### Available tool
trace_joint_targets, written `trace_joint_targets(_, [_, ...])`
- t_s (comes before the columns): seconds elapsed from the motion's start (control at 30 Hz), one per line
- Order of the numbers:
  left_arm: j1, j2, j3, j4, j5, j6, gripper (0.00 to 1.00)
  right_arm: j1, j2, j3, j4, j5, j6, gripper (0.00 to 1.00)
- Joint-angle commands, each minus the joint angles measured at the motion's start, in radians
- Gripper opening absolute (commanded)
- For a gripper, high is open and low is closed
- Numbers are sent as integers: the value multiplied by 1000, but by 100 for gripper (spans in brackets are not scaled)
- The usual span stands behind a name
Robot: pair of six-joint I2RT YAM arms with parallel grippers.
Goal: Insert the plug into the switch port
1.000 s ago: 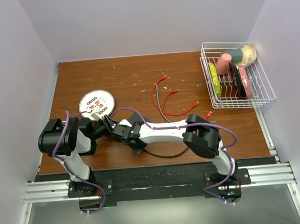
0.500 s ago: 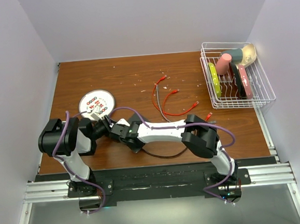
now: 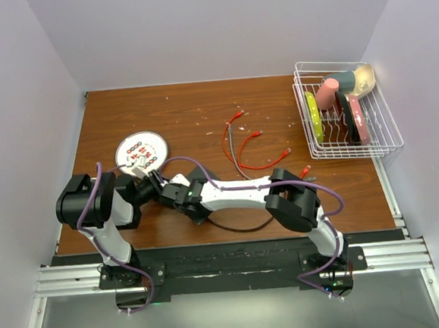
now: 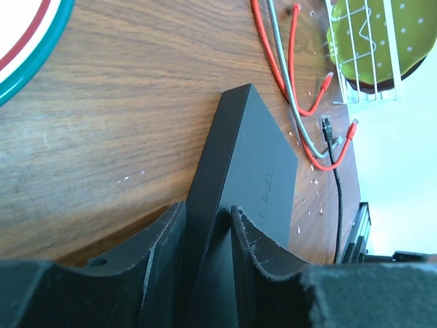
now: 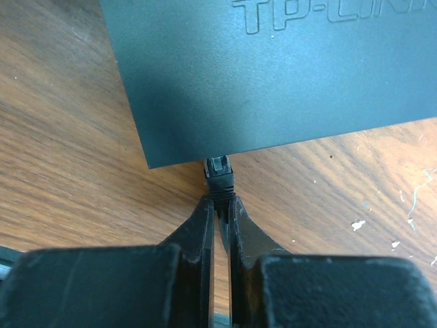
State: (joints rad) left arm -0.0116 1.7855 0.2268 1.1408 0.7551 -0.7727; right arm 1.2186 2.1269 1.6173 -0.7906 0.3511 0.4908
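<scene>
My right gripper should next push the plug farther in at the switch's edge near its corner (image 5: pixel 216 154), which is just ahead of it, and then let go. The plug's tip still shows.
The switch (image 4: pixel 254 154), a flat matte-black box, stands tilted on its long edge with my left gripper (image 4: pixel 207 208) shut on its near end. In the right wrist view the switch (image 5: pixel 273 68) fills the top, lettering on its face. My right gripper (image 5: pixel 220 201) is shut on the ribbed boot of the black plug (image 5: pixel 219 175). The plug's tip touches the switch's lower edge near a corner; the port itself is hidden. From above, both grippers meet at the left of the table, left gripper (image 3: pixel 154 186) beside right gripper (image 3: pixel 173 192), and the arms cover the switch.
A round white plate with red dots (image 3: pixel 142 152) lies just behind the left gripper. Loose red and grey cables (image 3: pixel 241 143) lie mid-table. A wire rack (image 3: pixel 345 120) with dishes stands at the back right. The plug's black cable (image 3: pixel 240 227) loops near the front edge.
My right arm has crept a little to the left, toward the left gripper. The left jaws have closed in slightly on the switch.
</scene>
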Motion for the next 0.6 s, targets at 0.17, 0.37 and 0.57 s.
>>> trace_joint_targets(0.17, [-5, -9, -69, 62, 66, -60, 33, -11, -87, -36, 198, 114, 57, 0])
trace_joint_targets(0.37, [-7, -26, -78, 62, 72, -63, 30, -11, -131, -102, 327, 101, -8, 0])
trace_joint_targets(0.57, [-17, -44, -95, 63, 67, -71, 25, -16, -168, -131, 413, 108, -32, 0])
